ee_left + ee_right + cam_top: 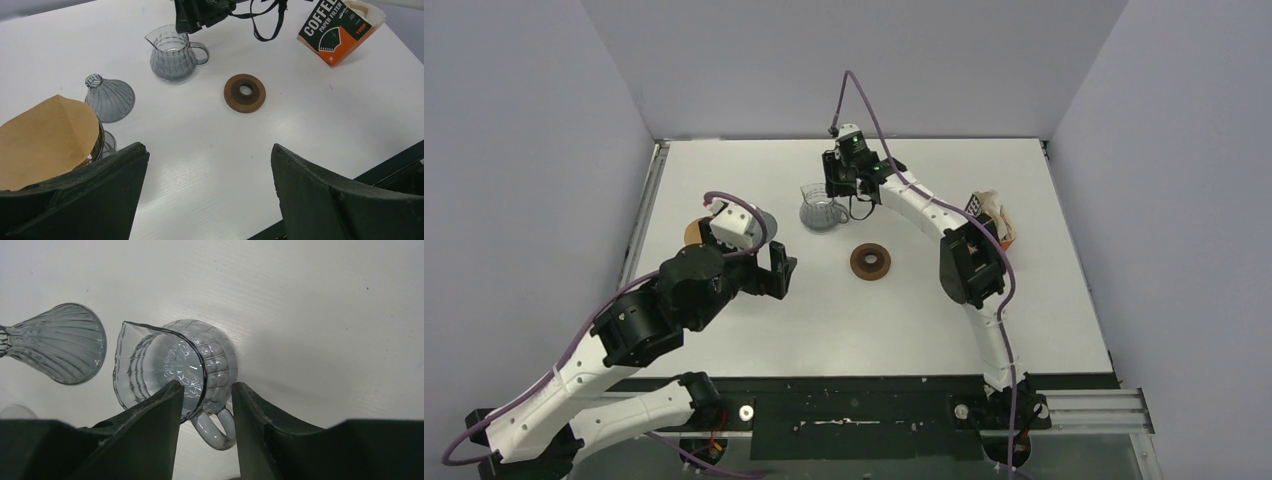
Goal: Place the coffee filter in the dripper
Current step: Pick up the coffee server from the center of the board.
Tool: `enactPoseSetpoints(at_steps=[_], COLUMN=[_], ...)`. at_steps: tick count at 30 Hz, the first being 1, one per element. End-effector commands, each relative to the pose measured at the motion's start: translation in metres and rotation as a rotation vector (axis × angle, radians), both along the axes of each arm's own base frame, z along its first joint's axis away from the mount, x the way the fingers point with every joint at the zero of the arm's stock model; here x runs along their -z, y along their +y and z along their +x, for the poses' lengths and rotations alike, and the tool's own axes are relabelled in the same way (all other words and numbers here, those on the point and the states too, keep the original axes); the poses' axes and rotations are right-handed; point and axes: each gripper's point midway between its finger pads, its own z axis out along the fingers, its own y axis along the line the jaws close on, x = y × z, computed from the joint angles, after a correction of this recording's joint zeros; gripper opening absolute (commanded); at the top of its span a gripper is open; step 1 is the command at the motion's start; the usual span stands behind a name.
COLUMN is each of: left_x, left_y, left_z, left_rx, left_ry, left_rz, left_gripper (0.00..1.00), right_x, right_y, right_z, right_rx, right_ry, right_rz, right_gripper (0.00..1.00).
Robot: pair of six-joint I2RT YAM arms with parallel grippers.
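Observation:
I will next lower my right gripper onto the jug's rim by its handle, with one finger going into the jug's opening.
The dripper, a smoky ribbed cone, stands upside down, mouth on the table; it also shows in the right wrist view. No loose white coffee filter shows; pale paper edges stick out of an orange-and-black filter pack. My left gripper is open and empty above bare table, near the dripper. My right gripper is open over the clear glass jug, one finger above its mouth and the other outside its wall by the handle. In the top view the right gripper is at the jug.
A tan-brown paper cone sits in a clear tumbler at the left. A brown ring collar lies flat mid-table, also in the top view. The filter pack lies at the right behind my right arm.

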Motion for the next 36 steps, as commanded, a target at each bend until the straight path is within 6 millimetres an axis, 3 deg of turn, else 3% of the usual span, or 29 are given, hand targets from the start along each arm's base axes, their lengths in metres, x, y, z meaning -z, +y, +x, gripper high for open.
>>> enactPoseSetpoints(at_steps=[1,13,22,36], left_x=[-0.023,-0.021,-0.021,-0.023], left_y=[-0.002,-0.001,0.0,0.0], left_z=[0.006,0.005,0.004,0.003], left_rx=[-0.015,-0.019,-0.02,-0.014], left_ry=[-0.051,-0.047,-0.045,-0.047], left_rz=[-0.051,-0.051,-0.055,-0.065], left_gripper=[0.91,0.91,0.91,0.91], right_x=[-0.017,0.009,0.017,0.01], right_y=[0.006,0.011,0.013,0.009], right_z=[0.012,0.018,0.02,0.016], right_rx=[-0.01,-0.001,0.007,0.006], right_ry=[-0.034,0.001,0.015,0.011], right_rz=[0.029,0.02,0.016,-0.005], right_gripper=[0.41,0.36,0.29,0.0])
